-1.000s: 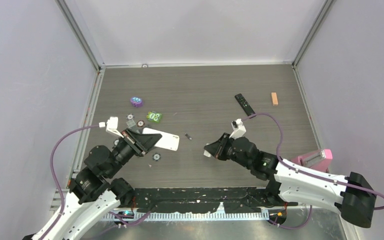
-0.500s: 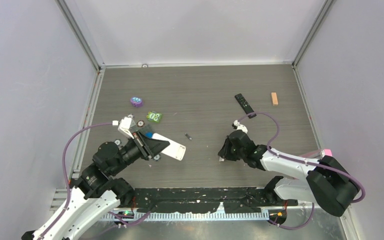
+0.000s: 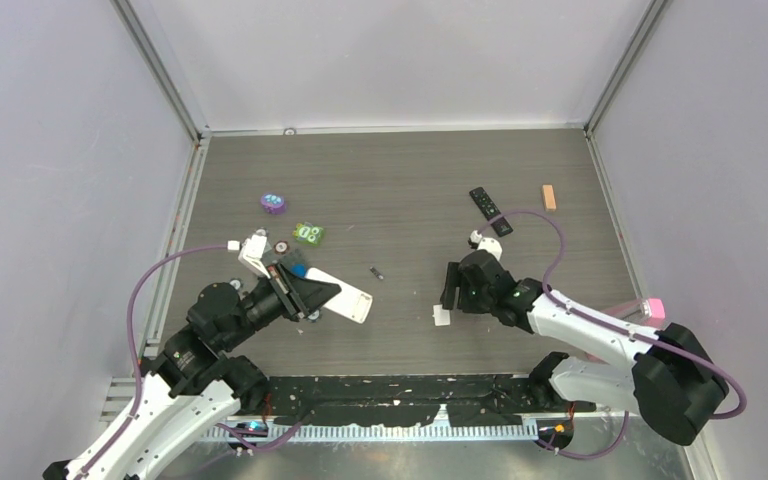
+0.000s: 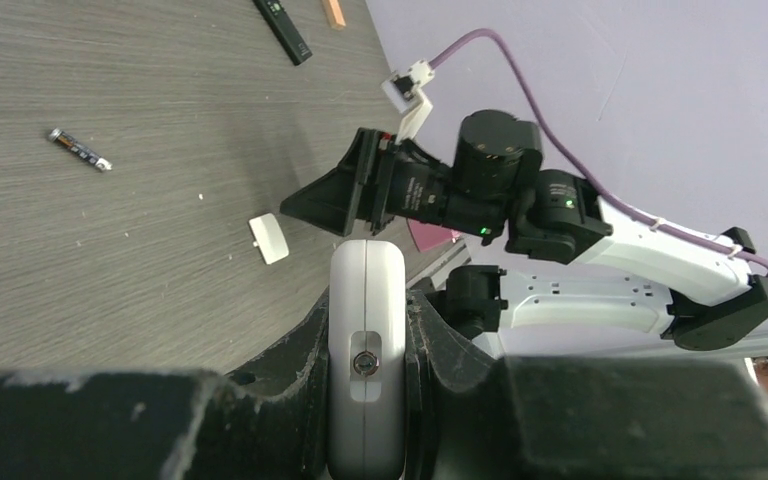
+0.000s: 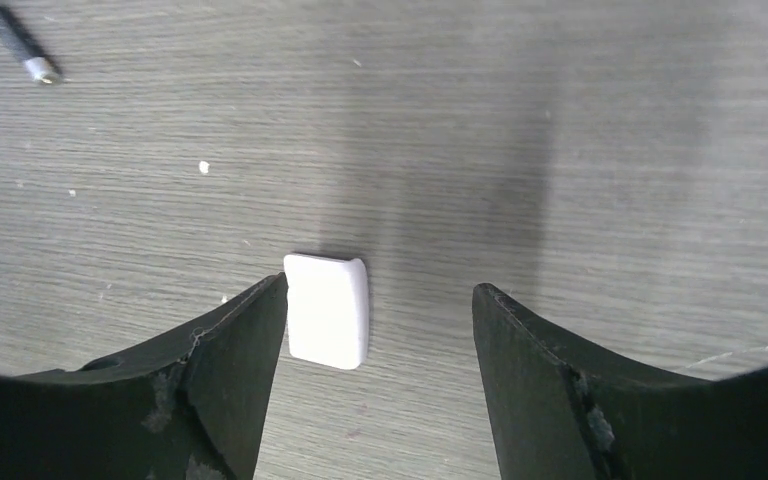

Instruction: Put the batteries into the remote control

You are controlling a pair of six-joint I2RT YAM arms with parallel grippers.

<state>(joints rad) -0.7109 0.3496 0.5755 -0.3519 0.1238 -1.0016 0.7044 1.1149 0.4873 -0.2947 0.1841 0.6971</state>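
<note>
The robot needs to move its right gripper outward and across from the white cover (image 3: 441,318) next, then turn it and lower it to the slim dark battery, which lies at a slant.
My left gripper (image 3: 300,290) is shut on the white remote control (image 3: 343,297), which it holds tilted above the table; in the left wrist view the remote (image 4: 367,350) is clamped edge-on between the jaws. One battery (image 3: 376,271), slim and dark, lies loose on the table between the arms, and shows again as battery (image 4: 78,149) and battery (image 5: 18,40). My right gripper (image 5: 375,340) is open just above the table. A small white cover (image 5: 327,309) lies flat by its left finger, apart from the right one. From above, the cover (image 3: 441,318) sits just below the right gripper (image 3: 450,290).
A black remote (image 3: 489,210) and an orange block (image 3: 549,197) lie at the back right. A purple toy (image 3: 273,204), a green toy (image 3: 308,233) and small round discs (image 3: 281,247) sit back left. A pink object (image 3: 640,315) stands at the right edge.
My right gripper has opened and let go of the white cover, which now lies on the table. The left arm shifted right with the remote, then stayed still.
</note>
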